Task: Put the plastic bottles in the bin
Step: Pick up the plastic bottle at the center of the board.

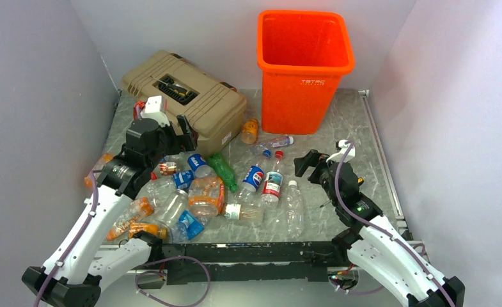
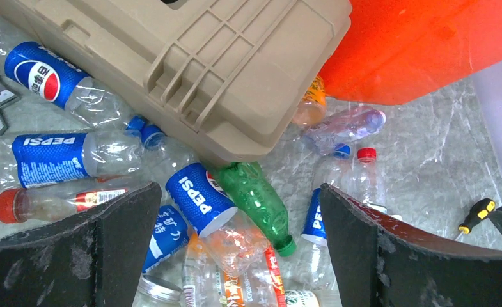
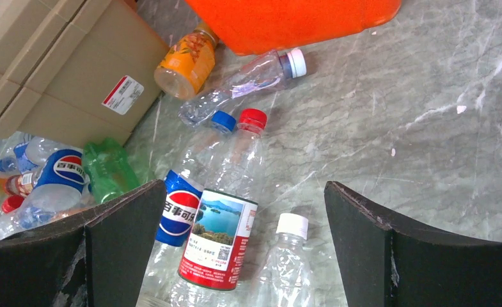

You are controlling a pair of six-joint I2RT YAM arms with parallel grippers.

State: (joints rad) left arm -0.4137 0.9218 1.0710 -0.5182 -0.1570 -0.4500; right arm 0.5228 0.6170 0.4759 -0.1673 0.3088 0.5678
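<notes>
The red-label bottle's label lies below my right gripper, to the left in the top view, so I will lower my right gripper to that side onto the label.
The orange bin (image 1: pixel 305 64) stands upright at the back of the table. Many plastic bottles lie between the arms: a green bottle (image 1: pixel 222 169), a Pepsi bottle (image 1: pixel 253 178), a red-label bottle (image 1: pixel 273 182) and a clear white-capped bottle (image 1: pixel 293 201). My left gripper (image 1: pixel 174 134) hovers open beside the toolbox, above the green bottle (image 2: pixel 258 201) and a Pepsi bottle (image 2: pixel 200 198). My right gripper (image 1: pixel 313 163) is open above the red-label bottle (image 3: pixel 219 240) and the white-capped bottle (image 3: pixel 290 256). Neither gripper holds anything.
A tan toolbox (image 1: pixel 184 96) sits at the back left, touching the pile. An orange juice bottle (image 1: pixel 250 131) and a clear bottle (image 1: pixel 277 142) lie in front of the bin. A yellow-handled screwdriver (image 2: pixel 475 216) lies at the right. Grey walls close in both sides.
</notes>
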